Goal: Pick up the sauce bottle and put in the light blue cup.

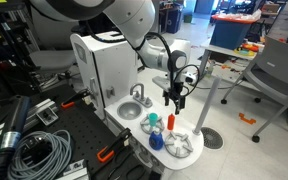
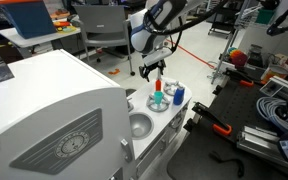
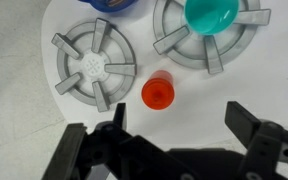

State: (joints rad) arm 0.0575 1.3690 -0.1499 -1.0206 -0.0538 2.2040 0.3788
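I will next move my gripper down and a little sideways onto the red bottle's top point(image 1: 171, 117) point(image 3: 158, 94), because the bottle stands below my gripper and to its left in the wrist view.
The sauce bottle is small and red. It stands upright on the white toy countertop between two grey burners, seen from above in the wrist view point(image 3: 158, 92) and in both exterior views point(image 1: 170, 120) point(image 2: 158, 86). The light blue cup point(image 3: 212, 12) sits on one burner point(image 3: 184, 48) and also shows in both exterior views point(image 1: 152, 123) point(image 2: 159, 102). My gripper point(image 3: 182, 128) is open and empty. It hangs above the counter near the bottle point(image 1: 172, 98) point(image 2: 152, 68). The bottle lies just ahead of the finger gap, toward the left finger.
A darker blue rounded object point(image 3: 109, 4) point(image 1: 156, 142) point(image 2: 177, 95) stands beside the second burner point(image 3: 94, 68). A grey sink bowl point(image 1: 131, 110) point(image 2: 139, 126) sits in the toy kitchen counter. The tall white kitchen back panel point(image 1: 102, 65) rises behind it. Cables and tools lie on the table around it.
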